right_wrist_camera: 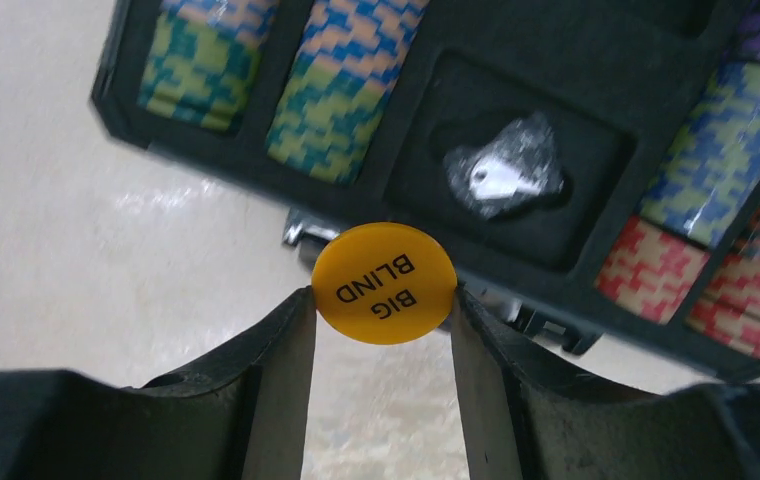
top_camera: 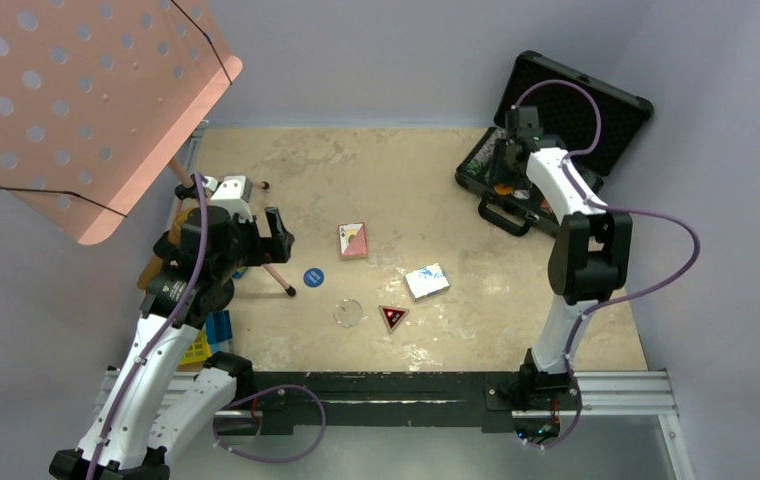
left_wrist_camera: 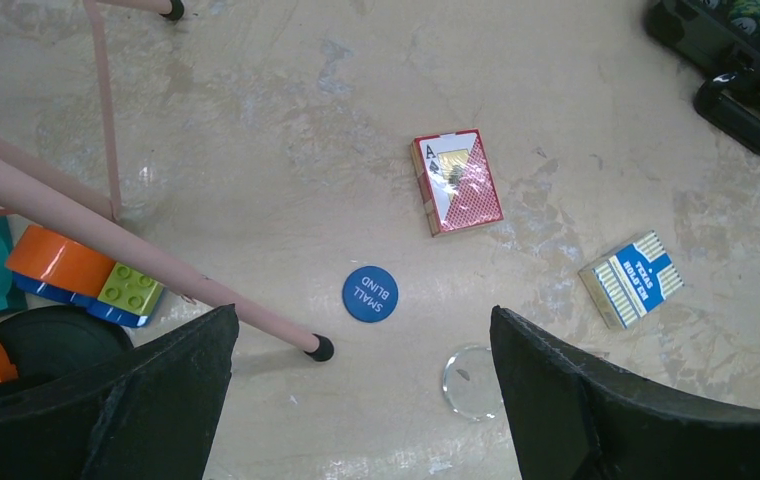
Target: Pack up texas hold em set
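Observation:
Next, my right gripper shifts to the right in the wrist view, toward the foil-wrapped item's section of the briefcase, then lowers and releases the button.
The black briefcase (top_camera: 581, 110) lies open at the back right, with rows of coloured chips (right_wrist_camera: 348, 85) in its foam. My right gripper (right_wrist_camera: 384, 300) is shut on the orange BIG BLIND button (right_wrist_camera: 384, 282), held above the case's front edge; it also shows in the top view (top_camera: 509, 160). My left gripper (left_wrist_camera: 361, 350) is open and empty above the table near the blue SMALL BLIND button (left_wrist_camera: 370, 293), also seen from above (top_camera: 313, 276). On the table lie the red deck (top_camera: 353, 240), the blue deck (top_camera: 426, 281), the clear button (top_camera: 348, 313) and the dark triangular marker (top_camera: 392, 317).
The pink perforated music stand (top_camera: 66, 100) overhangs the back left; its leg (left_wrist_camera: 136, 255) ends by my left fingers. Toy bricks (left_wrist_camera: 86, 275) and a yellow crate (top_camera: 199, 345) sit at the left edge. A small foil-wrapped item (right_wrist_camera: 504, 168) lies in a case compartment.

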`<state>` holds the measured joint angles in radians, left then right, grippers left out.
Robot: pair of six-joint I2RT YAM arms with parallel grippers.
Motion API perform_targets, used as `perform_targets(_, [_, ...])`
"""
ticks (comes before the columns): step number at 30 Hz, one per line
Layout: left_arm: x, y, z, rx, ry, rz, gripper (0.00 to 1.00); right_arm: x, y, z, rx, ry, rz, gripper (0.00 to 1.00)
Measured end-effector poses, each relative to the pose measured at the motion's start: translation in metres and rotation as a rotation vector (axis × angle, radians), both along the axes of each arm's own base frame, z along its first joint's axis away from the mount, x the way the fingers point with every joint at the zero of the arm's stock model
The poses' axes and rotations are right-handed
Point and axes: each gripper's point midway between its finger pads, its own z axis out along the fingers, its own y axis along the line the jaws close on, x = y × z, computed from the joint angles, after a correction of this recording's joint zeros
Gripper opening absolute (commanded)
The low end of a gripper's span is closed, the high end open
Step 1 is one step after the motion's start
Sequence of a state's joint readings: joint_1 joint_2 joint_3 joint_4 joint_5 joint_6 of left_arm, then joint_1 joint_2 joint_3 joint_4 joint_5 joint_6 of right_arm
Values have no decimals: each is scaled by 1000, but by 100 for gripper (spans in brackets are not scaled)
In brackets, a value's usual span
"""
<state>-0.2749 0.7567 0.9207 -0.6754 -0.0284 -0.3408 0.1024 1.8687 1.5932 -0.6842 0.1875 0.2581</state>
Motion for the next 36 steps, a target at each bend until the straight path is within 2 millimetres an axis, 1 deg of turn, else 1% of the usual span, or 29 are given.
perform_targets(3, [0, 1, 0, 1, 0, 3, 100, 18, -20, -10, -11, 11, -29, 39])
perform_targets(5, [0, 1, 0, 3, 1, 4, 100, 24, -33, -21, -17, 32, -47, 39])
perform_targets(8, [1, 1, -1, 4, 3, 5, 100, 25, -49, -37, -21, 67, -70, 39])
perform_targets(10, [1, 1, -1, 4, 3, 5, 100, 24, -59, -44, -19, 84, -84, 39])
perform_targets(15, [1, 1, -1, 4, 4, 5, 100, 29, -74, -47, -14, 87, -99, 39])
perform_targets(18, [1, 1, -1, 4, 4, 5, 100, 30, -78, -46, -18, 85, -99, 39])
perform_targets(21, [1, 1, -1, 4, 4, 5, 100, 35, -78, -45, -18, 77, -91, 39])
perform_targets(29, [1, 1, -1, 4, 4, 5, 100, 37, -71, -59, 9, 103, -65, 39])
perform_targets(36, [1, 1, -1, 4, 4, 5, 100, 37, -70, -59, 21, 103, -59, 39])
